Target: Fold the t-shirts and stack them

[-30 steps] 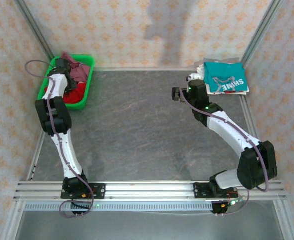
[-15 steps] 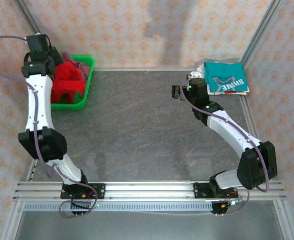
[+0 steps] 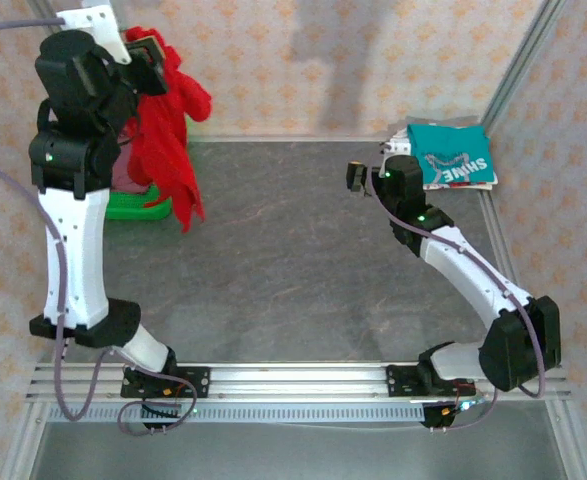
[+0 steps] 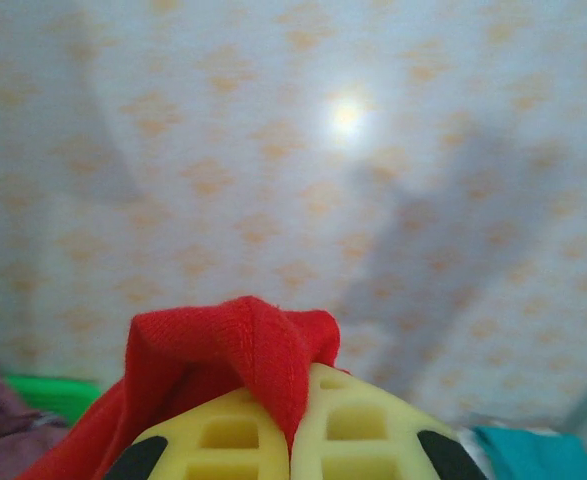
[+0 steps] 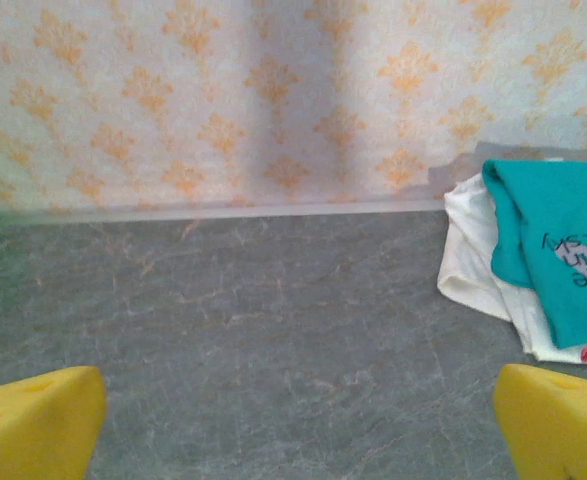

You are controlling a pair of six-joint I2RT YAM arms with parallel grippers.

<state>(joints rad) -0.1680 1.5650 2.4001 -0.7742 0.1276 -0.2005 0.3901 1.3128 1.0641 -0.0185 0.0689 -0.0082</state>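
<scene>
The left gripper carries the red t-shirt (image 3: 168, 150) away from the basket and down onto the grey table between the arms next, as that part lies empty.
My left gripper (image 3: 151, 52) is raised high at the back left, shut on the red t-shirt (image 3: 168, 150), which hangs down over the basket's front edge. In the left wrist view a red fold (image 4: 243, 345) is pinched between the yellow fingers (image 4: 363, 425). A mauve shirt (image 3: 128, 175) lies in the green basket (image 3: 143, 208). The folded teal "SHINE" shirt (image 3: 451, 155) lies on a whitish shirt (image 5: 473, 265) at the back right. My right gripper (image 3: 361, 176) hovers open just left of that stack, nothing between its fingertips (image 5: 33, 425).
The grey table (image 3: 293, 260) stretches between the two arms. Patterned walls (image 3: 303, 60) close off the back and sides. A metal rail (image 3: 293, 380) runs along the near edge by the arm bases.
The left arm rose from the basket, lifting the red shirt up and out until it hangs free. The right gripper rose slightly.
</scene>
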